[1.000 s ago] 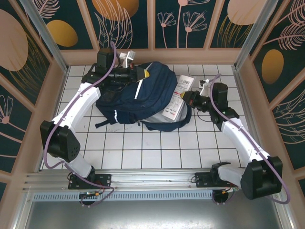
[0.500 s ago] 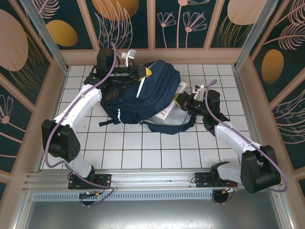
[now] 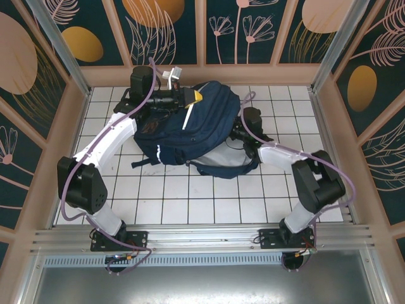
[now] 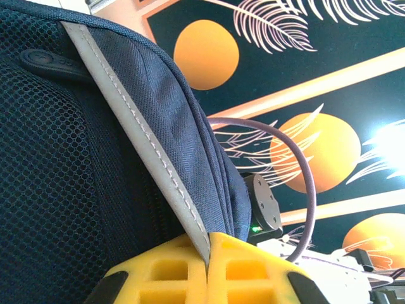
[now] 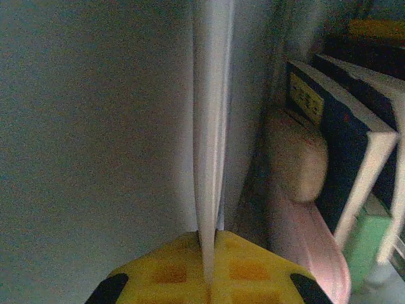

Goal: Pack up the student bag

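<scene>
My right gripper holds the booklet and will next push farther into the bag, bring it there and let it go, as the books already stand on edge beside the beige rounded item (image 5: 296, 155).
The student bag (image 3: 202, 123), navy blue with white stripes, lies on the white tiled floor, its mouth facing right. My left gripper (image 3: 193, 96) is shut on the bag's upper edge and holds it lifted. In the left wrist view its yellow fingers (image 4: 253, 269) pinch the grey reflective stripe (image 4: 136, 136). My right gripper (image 5: 209, 253) is inside the bag, shut on a thin white booklet (image 5: 212, 114) that stands on edge. From above, the right wrist (image 3: 252, 120) is at the bag's mouth and the fabric hides its fingers.
Inside the bag, right of the booklet, stand several books (image 5: 345, 152), a beige rounded item (image 5: 296, 155), something pink (image 5: 307, 237) and something green (image 5: 366, 244). A dark strap (image 3: 142, 163) trails left on the tiles (image 3: 190, 202). Patterned walls close in the back and sides.
My right arm swung left and carried the white booklet from beside the bag into its mouth. The left gripper kept hold of the bag's edge and shifted it a little to the right.
</scene>
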You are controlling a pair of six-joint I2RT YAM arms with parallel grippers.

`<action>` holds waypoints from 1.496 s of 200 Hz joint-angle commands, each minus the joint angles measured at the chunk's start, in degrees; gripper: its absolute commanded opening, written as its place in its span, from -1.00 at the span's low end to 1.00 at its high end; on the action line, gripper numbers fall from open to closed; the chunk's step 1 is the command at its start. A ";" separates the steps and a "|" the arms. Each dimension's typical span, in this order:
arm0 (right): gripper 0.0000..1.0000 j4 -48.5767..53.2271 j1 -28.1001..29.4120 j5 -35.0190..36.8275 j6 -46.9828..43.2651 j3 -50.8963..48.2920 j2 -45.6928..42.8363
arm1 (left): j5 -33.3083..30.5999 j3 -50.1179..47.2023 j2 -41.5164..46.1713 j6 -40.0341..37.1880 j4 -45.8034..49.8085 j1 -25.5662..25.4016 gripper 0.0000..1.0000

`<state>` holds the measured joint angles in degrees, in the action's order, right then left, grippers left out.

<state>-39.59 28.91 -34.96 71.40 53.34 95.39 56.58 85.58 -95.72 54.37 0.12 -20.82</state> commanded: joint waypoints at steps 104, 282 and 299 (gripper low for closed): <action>-0.13 12.23 7.99 15.82 -10.38 24.22 22.71 | -1.72 5.96 -0.19 -1.62 -4.51 -0.10 -1.00; 0.94 19.45 3.00 20.62 -26.34 2.37 -4.82 | -6.79 -2.74 5.11 1.28 -7.46 7.19 -1.00; 0.92 23.31 2.76 25.01 -27.29 -0.94 -9.19 | -7.17 -2.71 4.84 -0.34 -5.21 7.03 -1.00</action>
<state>-23.77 32.58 -17.45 47.55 56.25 92.86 51.09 82.56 -94.08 56.21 -1.91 -14.90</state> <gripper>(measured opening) 0.969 0.064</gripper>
